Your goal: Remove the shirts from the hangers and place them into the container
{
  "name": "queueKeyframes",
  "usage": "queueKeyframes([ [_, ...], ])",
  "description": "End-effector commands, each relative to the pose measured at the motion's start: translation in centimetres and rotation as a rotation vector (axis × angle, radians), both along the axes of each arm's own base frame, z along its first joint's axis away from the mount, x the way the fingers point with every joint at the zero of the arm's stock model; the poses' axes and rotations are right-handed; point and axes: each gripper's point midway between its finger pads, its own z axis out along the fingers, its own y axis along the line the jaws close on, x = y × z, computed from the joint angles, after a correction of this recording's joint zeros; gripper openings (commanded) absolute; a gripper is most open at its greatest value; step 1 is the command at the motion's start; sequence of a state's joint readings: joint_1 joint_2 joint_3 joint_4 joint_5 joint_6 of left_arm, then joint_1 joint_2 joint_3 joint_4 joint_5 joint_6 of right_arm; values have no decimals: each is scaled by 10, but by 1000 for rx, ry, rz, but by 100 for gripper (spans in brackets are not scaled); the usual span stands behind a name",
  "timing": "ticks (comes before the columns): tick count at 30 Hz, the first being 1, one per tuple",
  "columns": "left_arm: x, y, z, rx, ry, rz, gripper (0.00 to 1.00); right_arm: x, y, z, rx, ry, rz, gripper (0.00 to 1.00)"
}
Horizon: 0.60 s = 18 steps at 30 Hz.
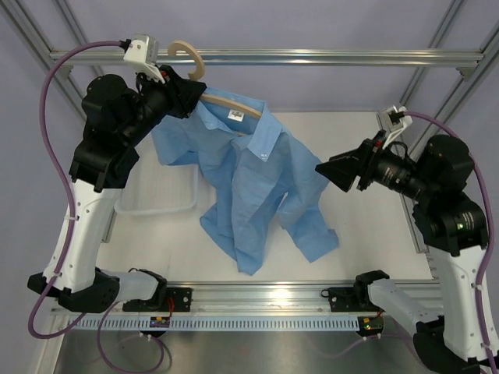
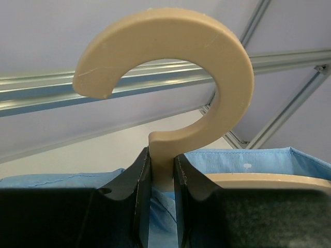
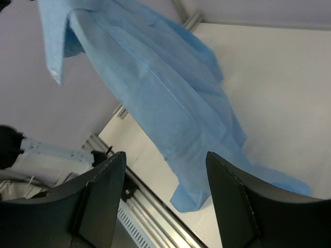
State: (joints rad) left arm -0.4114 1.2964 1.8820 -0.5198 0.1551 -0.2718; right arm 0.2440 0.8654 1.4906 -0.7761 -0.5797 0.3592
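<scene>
I need to move my right gripper to the left in the top view next, with its open fingers passing around the shirt's nearest edge (image 1: pixel 310 168), because the shirt is still hanging on the hanger (image 1: pixel 192 58).
The beige hanger (image 1: pixel 192 58) is held up near the top frame bar, with my left gripper (image 1: pixel 185 87) shut on its neck just under the hook (image 2: pixel 227 67). In the left wrist view the black fingers (image 2: pixel 133 178) press the neck from both sides. The light blue shirt (image 1: pixel 253 183) still hangs from the hanger's arm and drapes down onto the table, its hem spread out at the front. My right gripper (image 1: pixel 321 168) stands open just right of the shirt, nothing between its fingers (image 3: pixel 106 186); the shirt (image 3: pixel 170 103) lies beyond them. The clear container (image 1: pixel 156 204) sits at the left, partly under the shirt.
A silver frame bar (image 1: pixel 327 56) runs across the back, close to the hanger's hook. Slanted frame posts (image 1: pixel 421 74) stand at the back corners. A slotted aluminium rail (image 1: pixel 265 293) lines the table's near edge between the arm bases.
</scene>
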Motion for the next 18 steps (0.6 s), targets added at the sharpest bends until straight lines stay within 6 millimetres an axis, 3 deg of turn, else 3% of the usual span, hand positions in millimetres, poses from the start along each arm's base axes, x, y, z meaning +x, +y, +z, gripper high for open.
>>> queueKeyframes([
  [1, -31, -10, 32, -61, -80, -109, 0, -25, 30, 40, 38, -148, 300, 70],
  [6, -28, -16, 23, -48, -60, -131, 0, -22, 36, 43, 10, -202, 373, 62],
  [10, -26, -20, 20, -47, -53, -147, 0, -16, 43, 33, 7, -180, 426, 56],
  [18, -20, -25, 20, -53, -52, -157, 0, -18, 52, 21, 6, -159, 486, 55],
])
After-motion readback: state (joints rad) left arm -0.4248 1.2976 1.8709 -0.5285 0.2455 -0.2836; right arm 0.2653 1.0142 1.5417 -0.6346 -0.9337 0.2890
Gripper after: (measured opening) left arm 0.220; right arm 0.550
